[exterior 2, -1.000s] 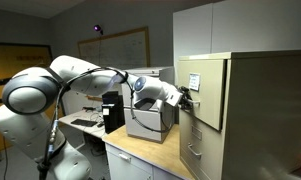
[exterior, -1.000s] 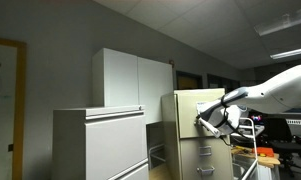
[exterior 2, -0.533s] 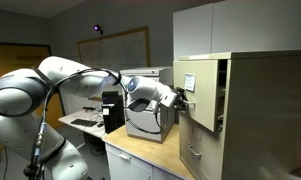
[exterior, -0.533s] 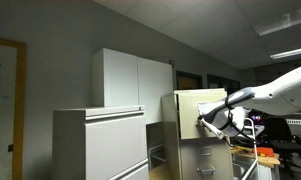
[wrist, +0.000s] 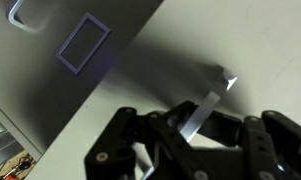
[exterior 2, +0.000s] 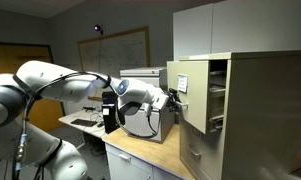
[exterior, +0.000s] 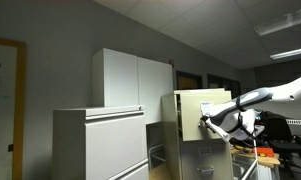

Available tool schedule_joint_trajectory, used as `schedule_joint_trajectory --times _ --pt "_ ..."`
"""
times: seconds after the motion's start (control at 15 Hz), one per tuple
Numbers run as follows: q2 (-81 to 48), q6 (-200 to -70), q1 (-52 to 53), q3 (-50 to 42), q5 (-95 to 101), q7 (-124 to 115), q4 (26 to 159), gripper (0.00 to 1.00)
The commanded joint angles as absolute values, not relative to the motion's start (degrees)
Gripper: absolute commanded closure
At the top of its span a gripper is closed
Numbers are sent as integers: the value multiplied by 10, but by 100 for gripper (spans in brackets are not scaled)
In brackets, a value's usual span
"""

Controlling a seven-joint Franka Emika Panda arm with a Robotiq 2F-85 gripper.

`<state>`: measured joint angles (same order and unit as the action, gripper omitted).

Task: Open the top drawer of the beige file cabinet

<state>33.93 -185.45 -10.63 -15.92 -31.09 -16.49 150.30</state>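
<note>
The opening is still narrow, so the robot's gripper will next pull the thin metal handle point(exterior 2: 182, 106) point(wrist: 208, 100) between its fingers farther back from the cabinet and release it.
The beige file cabinet point(exterior: 205, 160) point(exterior 2: 260, 110) stands tall and narrow in both exterior views. Its top drawer point(exterior: 195, 105) point(exterior 2: 190, 90) is pulled well out, and its dark inside shows behind the drawer front. My gripper point(exterior: 206, 122) point(exterior 2: 177, 98) is at the drawer front. In the wrist view the gripper point(wrist: 190, 120) is shut on the thin metal handle point(wrist: 208, 100) of the top drawer point(wrist: 140, 30), below the label holder point(wrist: 83, 45).
A wider white-grey lateral cabinet point(exterior: 100, 145) and a tall white cupboard point(exterior: 130, 80) stand beside the file cabinet. A grey file cabinet sits on a wooden counter point(exterior 2: 140, 160) behind my arm. The lower beige drawers point(exterior 2: 195, 152) are closed.
The top drawer has slid further out of the cabinet, from slightly open to well open. My gripper moved away from the cabinet with it, still on the handle.
</note>
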Motion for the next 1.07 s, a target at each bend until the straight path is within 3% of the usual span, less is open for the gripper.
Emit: schedule_joint_trajectory --times 0.0,0.33,0.4,0.53,0.6,0.8,0.93,1.0 --pt "458 -1807 -96 -136 -293 -173 1620 100" --pt "547 -1784 -108 -143 -278 -170 1683 100" --pt "491 -1743 -104 -141 -349 -110 1590 100" --pt "510 -1688 -127 -133 -384 -78 1589 100" --pt "592 -1693 -134 -141 -320 -124 1684 100" --pt "547 -1636 -147 -131 -378 -70 1610 100" --pt "607 -1630 -157 -134 -349 -90 1676 100" --pt "579 -1612 -163 -128 -370 -75 1639 100"
